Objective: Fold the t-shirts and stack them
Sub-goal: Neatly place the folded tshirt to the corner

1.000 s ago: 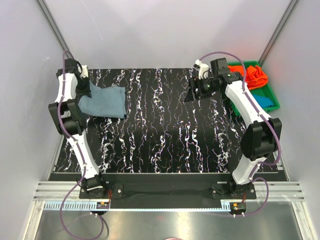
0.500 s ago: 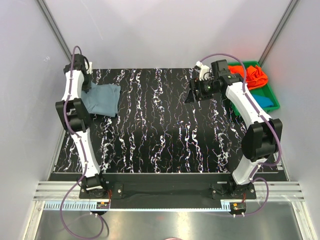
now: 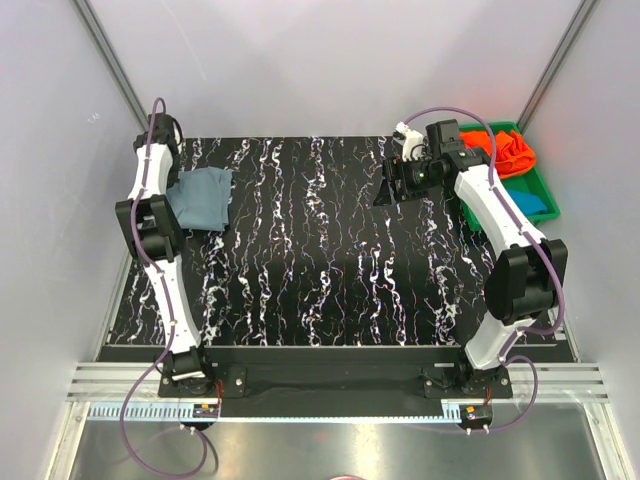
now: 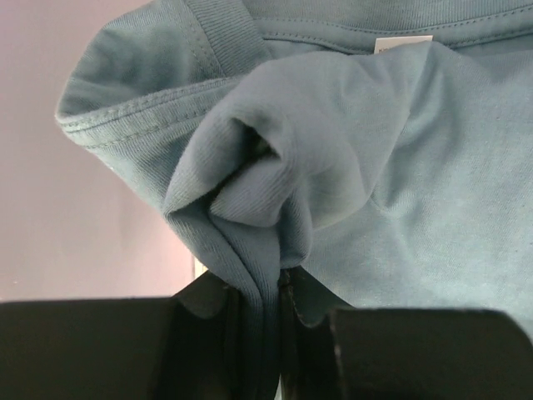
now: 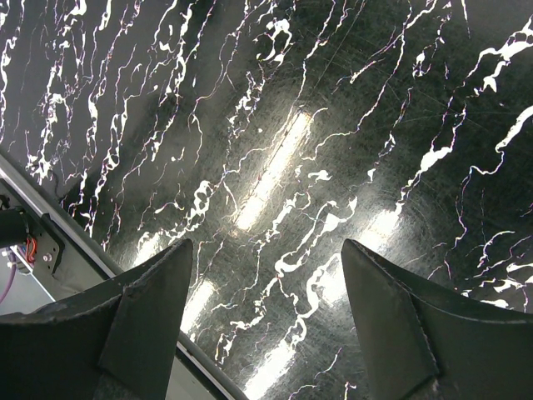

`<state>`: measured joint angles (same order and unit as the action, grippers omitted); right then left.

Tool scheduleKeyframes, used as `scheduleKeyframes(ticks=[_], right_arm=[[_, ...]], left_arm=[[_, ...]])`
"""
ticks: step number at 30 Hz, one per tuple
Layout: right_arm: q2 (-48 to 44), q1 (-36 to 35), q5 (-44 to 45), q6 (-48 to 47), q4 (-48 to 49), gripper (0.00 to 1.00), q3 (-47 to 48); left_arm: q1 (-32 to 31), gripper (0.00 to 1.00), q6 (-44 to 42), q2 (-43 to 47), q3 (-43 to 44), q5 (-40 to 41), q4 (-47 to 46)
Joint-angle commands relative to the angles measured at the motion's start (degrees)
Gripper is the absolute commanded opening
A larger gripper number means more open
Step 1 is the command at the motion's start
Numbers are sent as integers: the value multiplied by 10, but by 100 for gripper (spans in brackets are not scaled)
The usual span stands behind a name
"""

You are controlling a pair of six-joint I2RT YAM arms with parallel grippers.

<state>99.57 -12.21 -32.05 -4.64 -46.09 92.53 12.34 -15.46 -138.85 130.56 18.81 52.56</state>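
The shirt trails across the table from its pinched fold, so the robot's left gripper next needs to drag it slightly to the left in the top view, toward the wall, and open.
The dusty grey-blue t-shirt lies bunched at the table's far left. My left gripper is shut on a fold of it. In the left wrist view the cloth is pinched between the jaws, and its white neck label shows at the top. My right gripper is open and empty, held above the bare table just right of the middle, and it holds nothing in the right wrist view either. The orange t-shirt and the teal-blue t-shirt lie in the green tray.
The black marbled table spans the middle. The green tray stands at the far right beside the table's edge. Grey walls close in on the left, back and right. The table's near edge and rail show in the right wrist view.
My left arm has swung slightly to the right, with the grey-blue shirt drawn into a narrower bunch near the left edge. My right gripper has barely moved.
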Motion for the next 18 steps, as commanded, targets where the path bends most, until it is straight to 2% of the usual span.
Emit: scheduleKeyframes(ticks=[1, 18], right_arm=[[-27, 3, 7, 3, 16, 80, -2], [-24, 4, 11, 2, 16, 80, -7]], left_arm=[[4, 0, -15, -5, 31, 47, -37], [24, 0, 0, -32, 48, 87, -51]])
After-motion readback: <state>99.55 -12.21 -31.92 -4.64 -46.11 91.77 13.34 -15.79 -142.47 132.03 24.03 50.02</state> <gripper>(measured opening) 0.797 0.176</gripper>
